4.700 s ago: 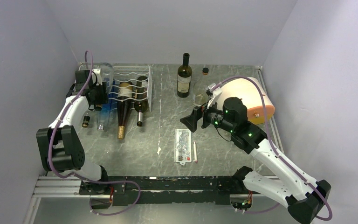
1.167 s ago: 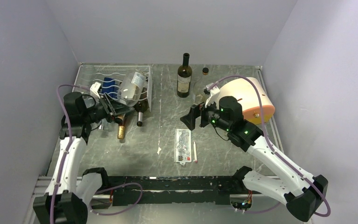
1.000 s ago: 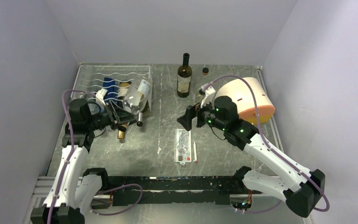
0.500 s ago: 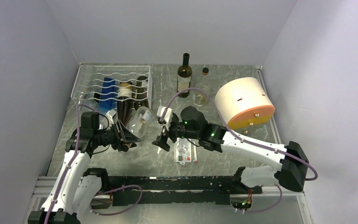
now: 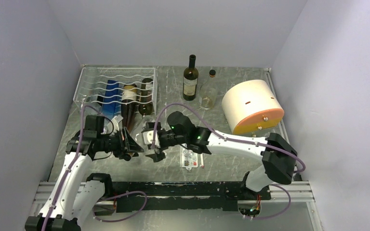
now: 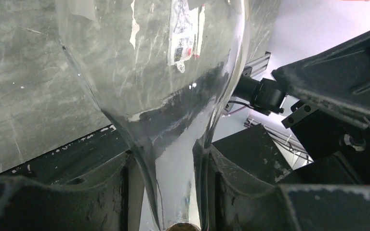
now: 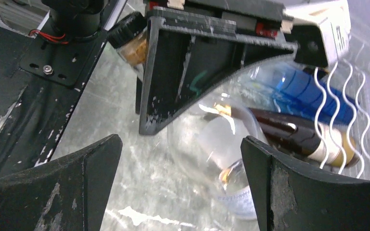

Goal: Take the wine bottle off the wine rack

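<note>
My right gripper's open fingers are still short of the clear bottle, so it should next move toward the left gripper, onto the bottle's neck (image 7: 189, 113) beside that gripper's fingers.
My left gripper (image 5: 134, 144) is shut on the neck of a clear glass wine bottle (image 6: 159, 62) and holds it lying sideways above the table, in front of the wine rack (image 5: 118, 70). In the left wrist view its fingers (image 6: 101, 192) clamp the neck on both sides. My right gripper (image 5: 151, 140) is open, with its jaws wide but still short of the clear bottle (image 7: 212, 139) and not touching it. The white wire rack also shows in the right wrist view (image 7: 351, 101). It holds a blue bottle (image 5: 111, 92) and two dark bottles (image 5: 130, 96).
A dark wine bottle (image 5: 190, 77) stands upright at the back, with a small clear bottle (image 5: 208, 94) beside it. A cream and orange cylinder (image 5: 253, 106) lies at the right. A printed card (image 5: 189, 153) and a white stick (image 5: 201, 157) lie under the right arm.
My left gripper has pulled the clear bottle out of the rack and toward the near edge. My right arm has swung left and brought its open jaws close to the bottle.
</note>
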Motion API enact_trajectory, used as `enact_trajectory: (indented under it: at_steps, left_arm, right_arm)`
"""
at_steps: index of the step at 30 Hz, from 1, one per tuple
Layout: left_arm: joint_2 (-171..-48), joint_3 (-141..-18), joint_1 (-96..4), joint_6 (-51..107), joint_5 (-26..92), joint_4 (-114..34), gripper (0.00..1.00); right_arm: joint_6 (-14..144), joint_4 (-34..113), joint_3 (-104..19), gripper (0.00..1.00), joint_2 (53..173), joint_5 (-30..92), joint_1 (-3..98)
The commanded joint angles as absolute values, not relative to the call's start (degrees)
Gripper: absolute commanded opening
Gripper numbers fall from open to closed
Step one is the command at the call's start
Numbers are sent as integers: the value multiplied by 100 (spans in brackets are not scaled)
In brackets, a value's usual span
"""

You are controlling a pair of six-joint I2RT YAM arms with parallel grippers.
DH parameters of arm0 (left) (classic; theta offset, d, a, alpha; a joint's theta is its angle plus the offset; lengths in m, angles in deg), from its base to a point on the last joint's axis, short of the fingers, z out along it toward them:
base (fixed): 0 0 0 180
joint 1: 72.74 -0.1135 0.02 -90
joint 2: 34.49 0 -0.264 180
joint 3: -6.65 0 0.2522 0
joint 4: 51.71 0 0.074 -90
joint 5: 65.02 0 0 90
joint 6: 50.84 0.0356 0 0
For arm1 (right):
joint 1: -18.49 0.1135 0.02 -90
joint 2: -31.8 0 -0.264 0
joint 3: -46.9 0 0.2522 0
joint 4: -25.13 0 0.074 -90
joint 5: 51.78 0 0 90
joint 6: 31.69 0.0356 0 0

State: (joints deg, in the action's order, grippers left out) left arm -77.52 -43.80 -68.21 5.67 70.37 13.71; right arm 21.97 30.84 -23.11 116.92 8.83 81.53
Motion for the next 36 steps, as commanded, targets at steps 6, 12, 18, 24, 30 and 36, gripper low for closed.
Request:
enact_trajectory:
  at_steps: [6,12,18,24,30,36]
  left_arm:
    - [-7849,-4979,-6285,819,7187,828,7]
    - [-8086,-5169,-5654,575,6722,530,8]
    - [-8272,-5151,-5111,322,6343,192,13]
    - [-8426,-5301,-4829,404,5990,274,22]
    - [-8246,-5330,-4810,279,6292,-225,43]
    - [-8256,-5137,-4797,260,6490,-524,50]
  right_arm:
    - [1346,2638,-2729,100,12197,1076,8495]
    - [1447,2379,-2481,98,12260,1148,8528]
    - [1950,1577,-1826,93,12279,1204,8531]
    - [2241,1196,-1599,88,12412,1185,8530]
    - [2477,806,-1520,75,12549,1267,8530]
    - [2828,86,-1333,68,12621,1269,8526]
